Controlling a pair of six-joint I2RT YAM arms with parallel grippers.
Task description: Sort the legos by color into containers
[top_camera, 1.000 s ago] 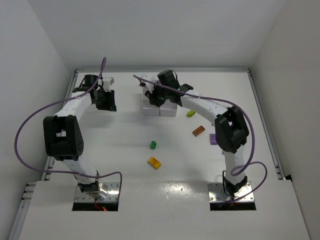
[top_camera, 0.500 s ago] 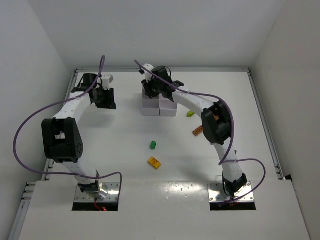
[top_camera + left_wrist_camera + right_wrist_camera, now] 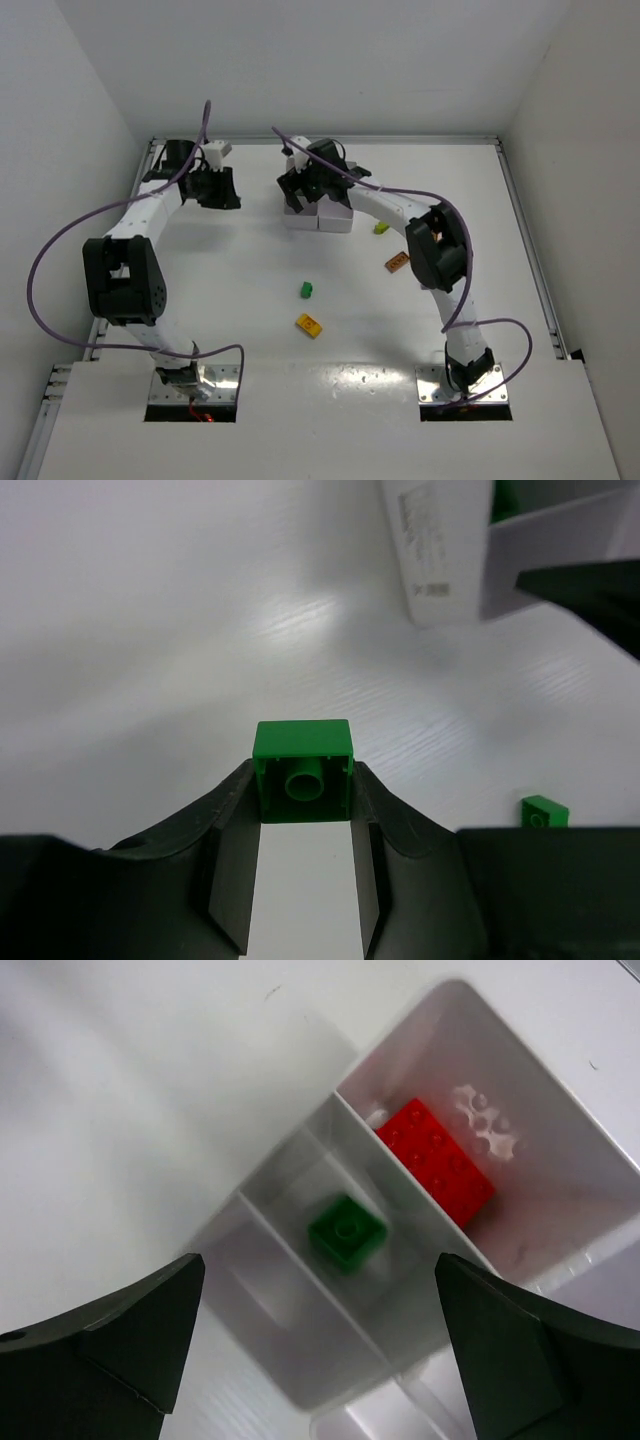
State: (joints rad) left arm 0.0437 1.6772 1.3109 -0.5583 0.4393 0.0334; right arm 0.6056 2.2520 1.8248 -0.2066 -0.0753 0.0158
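Observation:
A green lego already lies in the containers' section [image 3: 301,194] [image 3: 511,500] beside the red lego, so next I will raise my left gripper, carry it toward the containers and lower it over that section.
My left gripper [image 3: 218,190] hangs over the table's far left, left of the containers [image 3: 335,222]. In the left wrist view it [image 3: 303,782] is shut on a green lego [image 3: 303,748], with the containers' wall [image 3: 440,550] ahead at the upper right. My right gripper [image 3: 298,188] hovers over the containers' left side. The right wrist view shows it [image 3: 320,1260] open and empty above a blurred green lego [image 3: 346,1232] in one compartment, with a red lego [image 3: 435,1160] in the neighbouring one. Loose on the table lie green [image 3: 307,290], yellow [image 3: 309,325], orange [image 3: 397,262] and lime [image 3: 382,227] legos.
White walls close in the table on the left, back and right. A metal rail [image 3: 525,240] runs along the right edge. Purple cables [image 3: 60,250] loop off both arms. The right arm's elbow [image 3: 440,255] rises above the table to the right of the orange lego.
My right gripper has opened and a green lego now lies in the compartment under it; it also shifted slightly left over the containers. The left gripper nudged right, still holding its green lego.

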